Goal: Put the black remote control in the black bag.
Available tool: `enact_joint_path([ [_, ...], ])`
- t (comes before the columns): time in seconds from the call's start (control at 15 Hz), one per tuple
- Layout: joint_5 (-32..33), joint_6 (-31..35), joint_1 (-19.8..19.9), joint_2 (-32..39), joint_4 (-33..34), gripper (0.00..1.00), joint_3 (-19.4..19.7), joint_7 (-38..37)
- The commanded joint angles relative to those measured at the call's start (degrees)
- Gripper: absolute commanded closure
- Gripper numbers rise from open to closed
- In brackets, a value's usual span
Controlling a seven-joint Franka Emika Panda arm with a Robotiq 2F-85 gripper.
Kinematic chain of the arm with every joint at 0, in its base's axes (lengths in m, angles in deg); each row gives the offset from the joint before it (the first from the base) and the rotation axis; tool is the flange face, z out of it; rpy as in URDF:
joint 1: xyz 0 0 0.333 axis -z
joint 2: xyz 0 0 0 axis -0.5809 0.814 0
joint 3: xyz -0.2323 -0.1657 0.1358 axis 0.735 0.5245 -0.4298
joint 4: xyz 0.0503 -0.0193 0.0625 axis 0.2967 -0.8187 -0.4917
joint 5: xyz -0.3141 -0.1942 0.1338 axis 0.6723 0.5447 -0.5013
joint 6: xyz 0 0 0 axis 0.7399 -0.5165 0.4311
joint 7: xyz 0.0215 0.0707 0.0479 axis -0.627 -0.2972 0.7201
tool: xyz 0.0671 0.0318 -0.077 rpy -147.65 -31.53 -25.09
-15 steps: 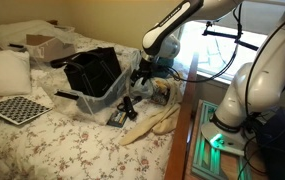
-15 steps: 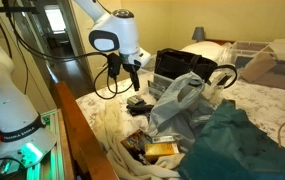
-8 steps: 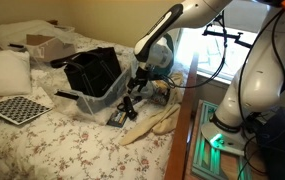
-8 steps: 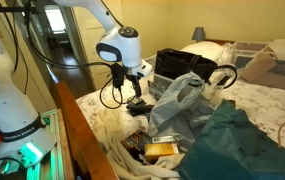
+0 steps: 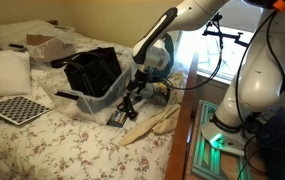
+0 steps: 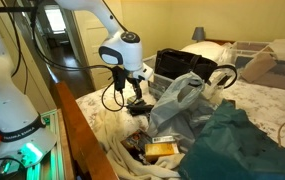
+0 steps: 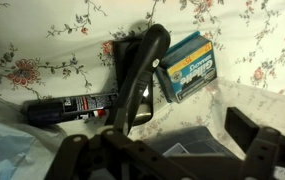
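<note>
The black remote (image 5: 129, 107) (image 7: 142, 75) is closer to one finger, so my gripper will next move slightly to the left in the wrist view and go down to the remote.
The black stapler (image 7: 142, 75) lies on the floral bedsheet, long and slightly curved. It also shows in both exterior views (image 5: 126, 108) (image 6: 139, 103) near the bed's edge. My gripper (image 7: 162, 150) hangs just above it with the jaws spread wide and nothing between them; one dark pad (image 7: 248, 130) shows at the right. In the exterior views the gripper (image 5: 134, 93) (image 6: 132, 90) points down at the stapler. The black bag (image 5: 92, 70) (image 6: 178, 64) stands open further in on the bed.
A blue box (image 7: 187, 65) and a black item with red print (image 7: 70, 107) lie beside the stapler. Clear plastic (image 6: 177, 100), a teal cloth (image 6: 232, 140), a checkerboard (image 5: 19, 108), a pillow (image 5: 4, 70) and a cardboard box (image 5: 47, 45) are on the bed.
The arm has swung in and come down toward the stapler at the bed's edge; the gripper now hangs lower and closer to it. The items on the bed have not moved.
</note>
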Motion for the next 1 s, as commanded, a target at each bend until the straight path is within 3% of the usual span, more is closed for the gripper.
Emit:
enact_joint_path([
  [0.0, -0.2, -1.26, 0.2, 2.37, 1.7, 0.0, 0.08, -1.22],
  [0.93, -12.83, 3.5, 1.69, 15.85, 9.76, 0.0, -3.74, 4.35],
])
